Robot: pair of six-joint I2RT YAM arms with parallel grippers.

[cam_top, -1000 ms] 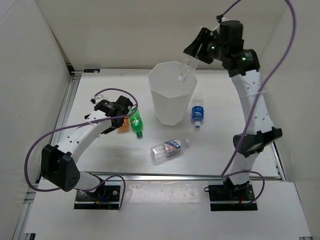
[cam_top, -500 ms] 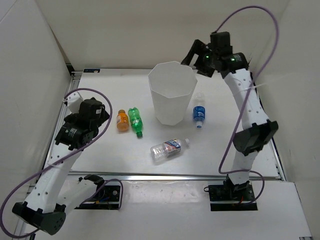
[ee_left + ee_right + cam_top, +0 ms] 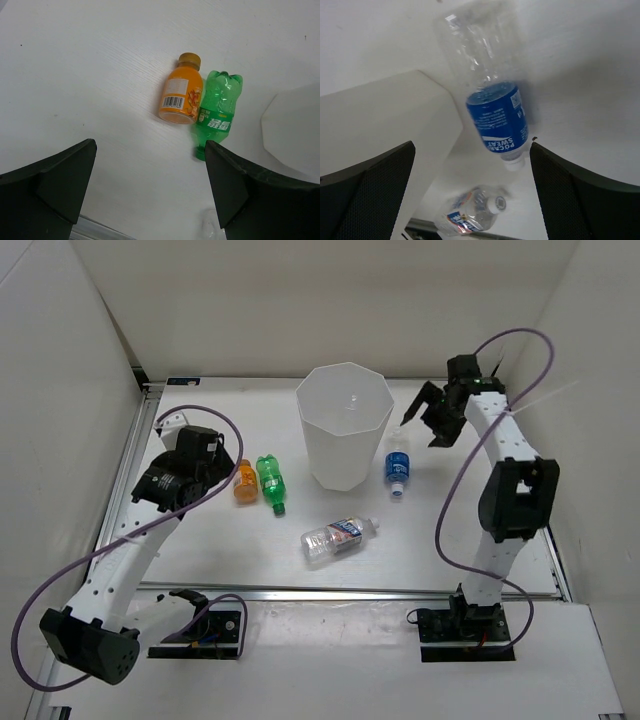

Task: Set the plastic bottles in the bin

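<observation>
Next, my right gripper moves down onto the blue label of the clear bottle [image 3: 397, 467] [image 3: 498, 118], fingers astride it, because the clear bottle already lies lengthwise between them.
The tall white bin [image 3: 335, 455] stands mid-table. Left of it lie the orange bottle [image 3: 244, 481] and the green bottle [image 3: 271, 483], side by side. My left gripper [image 3: 220, 468] hovers open just left of them, empty; in its wrist view the gripper [image 3: 150, 150] frames bare table below the orange bottle [image 3: 181, 95] and green bottle [image 3: 218, 112]. A blue-labelled clear bottle [image 3: 397, 464] lies right of the bin. My right gripper [image 3: 432, 420] hangs open and empty above it; the bottle [image 3: 495, 117] shows between its jaws [image 3: 472, 147]. Another clear bottle [image 3: 340, 538] lies in front of the bin.
White walls enclose the table on the left, back and right. A metal rail [image 3: 350, 592] runs along the near edge. The bin's wall [image 3: 380, 130] fills the left of the right wrist view, and its base and outer wall show at the right of the left wrist view.
My right gripper opened and let go of a clear bottle above the bin, then swung down to the bin's right. My left arm pulled back from the orange and green bottles.
</observation>
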